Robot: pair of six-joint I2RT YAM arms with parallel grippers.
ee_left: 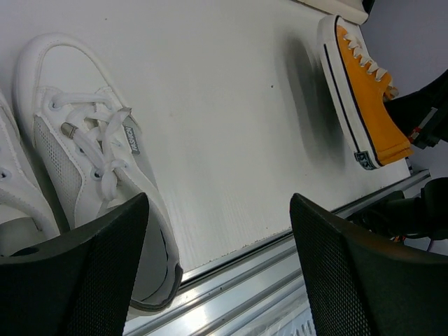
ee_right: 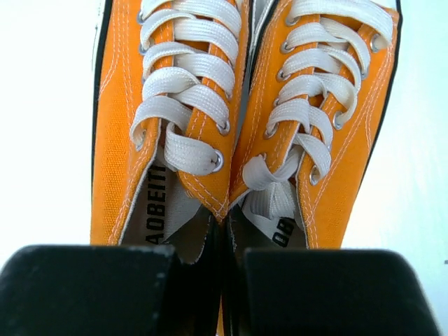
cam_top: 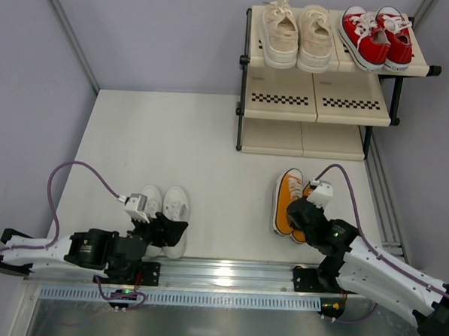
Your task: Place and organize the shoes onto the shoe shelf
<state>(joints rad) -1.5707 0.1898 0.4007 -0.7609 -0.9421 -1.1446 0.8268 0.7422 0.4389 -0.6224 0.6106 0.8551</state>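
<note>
I will next lift the orange-yellow shoes outward with my right gripper onto the middle level of the shoe shelf, under the red shoes, and let them go there. That level is empty above and outward.
The orange-yellow shoes (cam_top: 287, 201) hang side by side above the table, toes toward the shoe shelf (cam_top: 318, 105). My right gripper (ee_right: 234, 259) is shut at their heel end, pinching the two adjoining inner walls of the left shoe (ee_right: 119, 140) and the right shoe (ee_right: 350, 140). The white shoes (cam_top: 165, 214) lie at the near left. My left gripper (ee_left: 218, 210) is open over their heels, one finger (ee_left: 91, 273) above the heel opening of a white shoe (ee_left: 84, 140), the other finger (ee_left: 350, 273) above the rail. Cream shoes (cam_top: 298, 36) and red shoes (cam_top: 376, 37) sit on the shelf's top tier.
An aluminium rail (cam_top: 226, 272) runs along the table's near edge by the arm bases. The shelf's two lower tiers (cam_top: 348, 103) carry nothing. Purple cables (cam_top: 81, 172) loop above both arms. Grey walls close the left and back sides.
</note>
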